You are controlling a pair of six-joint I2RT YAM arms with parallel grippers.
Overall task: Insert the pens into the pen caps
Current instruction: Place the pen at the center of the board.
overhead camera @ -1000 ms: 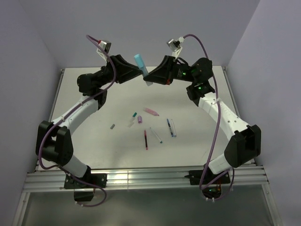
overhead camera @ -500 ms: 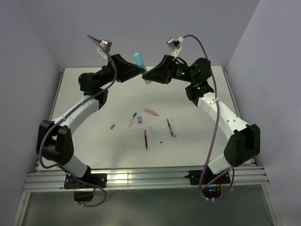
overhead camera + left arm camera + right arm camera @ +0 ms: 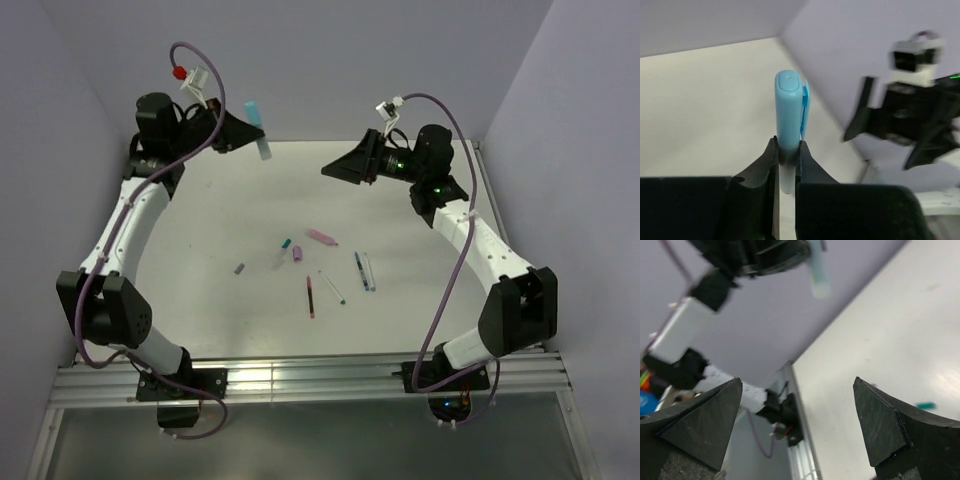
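The pen already has its cap on, and bare tabletop is below. I will next lower the pen to the left in the top view with my left gripper and let go of it there.
My left gripper (image 3: 254, 133) is raised at the back left, shut on a white pen (image 3: 786, 172) that wears a light blue cap (image 3: 789, 107); the cap (image 3: 253, 108) points up. My right gripper (image 3: 330, 170) hangs open and holds nothing at the back middle, apart from the left one. In the right wrist view its gripper (image 3: 797, 382) stands wide, and the capped pen (image 3: 817, 270) shows blurred above. On the table lie a red pen (image 3: 310, 296), a green-tipped white pen (image 3: 333, 287), a dark blue pen (image 3: 359, 270), a pink piece (image 3: 322, 237), and teal (image 3: 286, 243), purple (image 3: 298, 254) and grey (image 3: 240, 268) caps.
The white table (image 3: 200, 230) is closed in by lilac walls at the back and both sides. A metal rail (image 3: 320, 378) runs along the near edge by the arm bases. A pale pen (image 3: 369, 272) lies beside the dark blue one.
The two grippers were together over the back middle. The right gripper opened and drew back to the right. The left arm swung back and left, carrying the capped pen.
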